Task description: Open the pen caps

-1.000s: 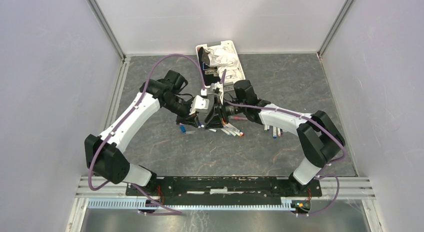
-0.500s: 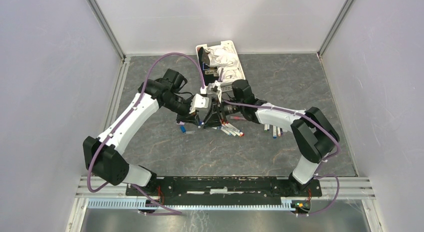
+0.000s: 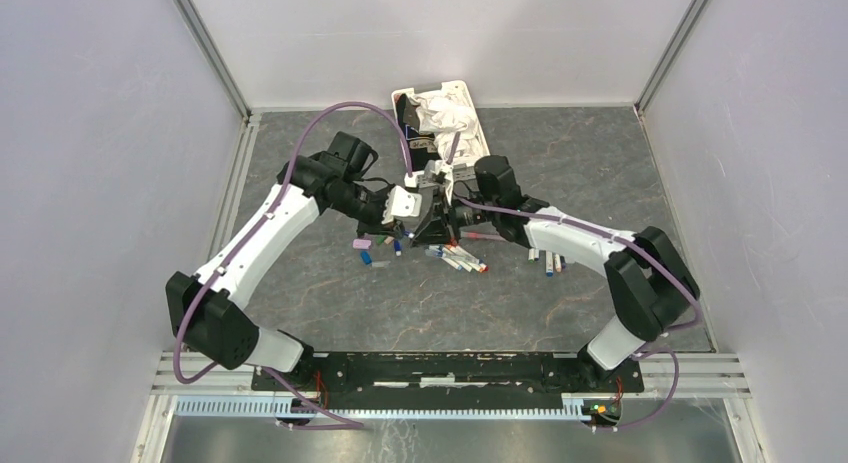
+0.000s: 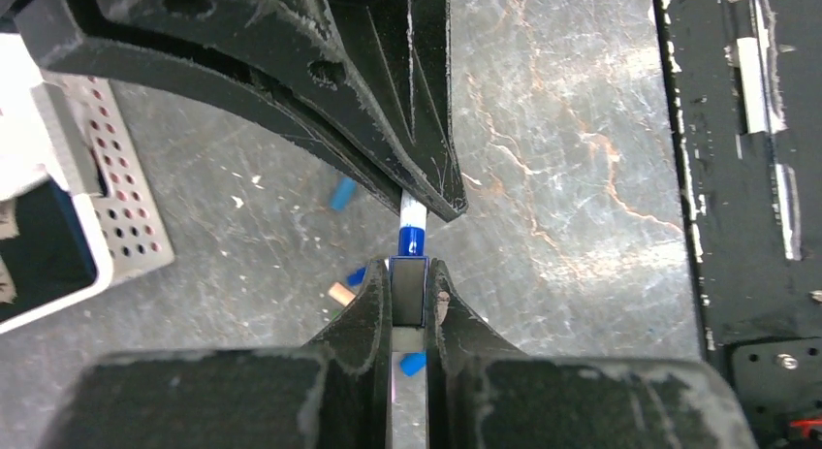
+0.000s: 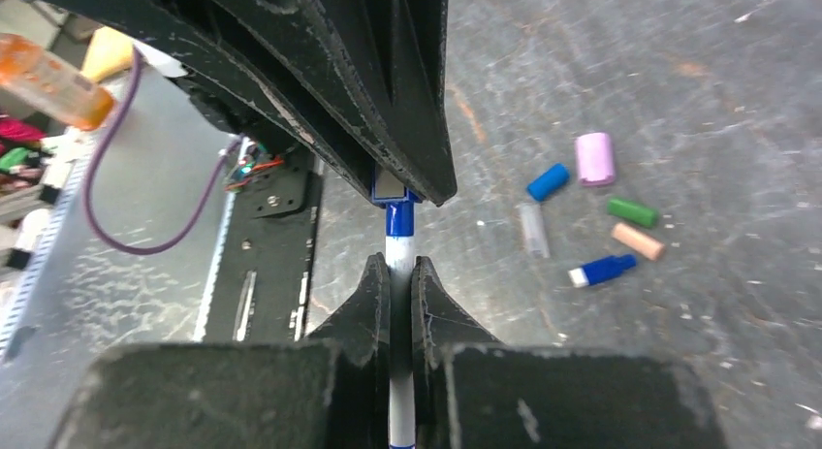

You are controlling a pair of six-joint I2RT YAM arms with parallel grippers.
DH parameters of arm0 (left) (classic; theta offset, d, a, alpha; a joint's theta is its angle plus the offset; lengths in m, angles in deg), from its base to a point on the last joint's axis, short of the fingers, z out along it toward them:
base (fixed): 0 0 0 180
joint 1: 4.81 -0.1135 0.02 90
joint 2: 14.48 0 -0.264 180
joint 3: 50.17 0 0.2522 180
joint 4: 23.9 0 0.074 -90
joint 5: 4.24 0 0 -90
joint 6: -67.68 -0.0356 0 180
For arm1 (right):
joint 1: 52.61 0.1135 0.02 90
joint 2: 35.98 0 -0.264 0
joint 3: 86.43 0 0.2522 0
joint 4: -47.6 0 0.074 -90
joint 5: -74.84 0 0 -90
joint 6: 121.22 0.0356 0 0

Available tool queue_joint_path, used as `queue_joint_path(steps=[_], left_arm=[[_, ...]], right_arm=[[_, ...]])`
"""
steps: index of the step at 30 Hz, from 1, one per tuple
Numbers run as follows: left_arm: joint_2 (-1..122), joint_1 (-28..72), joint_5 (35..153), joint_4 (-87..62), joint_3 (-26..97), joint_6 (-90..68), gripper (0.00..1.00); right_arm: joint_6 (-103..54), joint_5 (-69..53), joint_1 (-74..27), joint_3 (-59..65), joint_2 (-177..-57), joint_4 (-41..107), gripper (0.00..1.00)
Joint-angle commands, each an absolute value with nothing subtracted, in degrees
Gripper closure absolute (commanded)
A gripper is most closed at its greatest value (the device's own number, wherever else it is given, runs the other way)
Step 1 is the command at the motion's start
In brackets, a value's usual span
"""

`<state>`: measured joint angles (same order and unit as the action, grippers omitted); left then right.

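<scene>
I should swing my right gripper to a pen group clear of the pen caps, below and to its right in the top view, then lower and release the pen.
Both grippers meet over the middle of the table, holding one pen between them. My left gripper (image 4: 408, 270) (image 3: 413, 207) is shut on the dark blue pen cap (image 4: 408, 294) (image 5: 392, 185). Facing it, my right gripper (image 5: 399, 265) (image 3: 446, 215) is shut on the pen's white barrel (image 5: 399, 260) (image 4: 412, 210). A blue collar (image 5: 398, 219) shows between the two sets of fingers. Several loose pen caps lie on the table: blue (image 5: 548, 181), pink (image 5: 594, 159), green (image 5: 632, 212) and peach (image 5: 638, 240). More pens (image 3: 462, 258) lie beneath the grippers.
A white slotted basket (image 3: 470, 111) with crumpled white material stands at the back, just behind the grippers. Another small group of pens (image 3: 548, 261) lies to the right under the right forearm. The arm base rail (image 3: 440, 368) runs along the near edge.
My right gripper has closed onto the pen's barrel. Both grippers have shifted slightly toward the back, uncovering loose caps on the table at the left.
</scene>
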<state>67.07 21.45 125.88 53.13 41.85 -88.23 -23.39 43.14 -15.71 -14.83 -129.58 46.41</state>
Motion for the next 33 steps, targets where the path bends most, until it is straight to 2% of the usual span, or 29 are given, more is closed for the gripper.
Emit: queue_joint_path(steps=[1, 10, 15, 20, 26, 29, 33], left_arm=[[67.41, 14.06, 108.84, 57.48, 45.25, -94.98, 0.98], [69.58, 10.75, 111.75, 55.22, 46.03, -94.80, 0.98], [70.50, 10.88, 118.86, 47.62, 35.86, -89.39, 0.98], [73.32, 11.66, 118.80, 35.46, 26.22, -83.06, 0.98], [77.59, 12.48, 116.92, 31.42, 25.00, -79.62, 0.97], [78.63, 12.74, 116.35, 30.22, 25.14, -78.17, 0.86], [78.79, 13.11, 116.27, 29.63, 25.14, -77.28, 0.55]], right_arm=[[-28.72, 41.28, -20.91, -20.99, -124.29, 34.72, 1.00], [-30.72, 36.50, -26.74, -25.79, -119.32, 30.67, 1.00], [-26.62, 15.83, -31.59, -26.59, -116.74, 28.59, 1.00], [-21.57, -2.91, -35.42, -32.32, -111.83, 30.81, 1.00], [-20.23, -14.15, -36.34, -36.89, -109.46, 32.00, 0.99], [-19.81, -17.44, -36.28, -38.35, -109.85, 32.83, 0.99], [-19.67, -20.80, -36.37, -40.03, -109.42, 33.40, 0.97]])
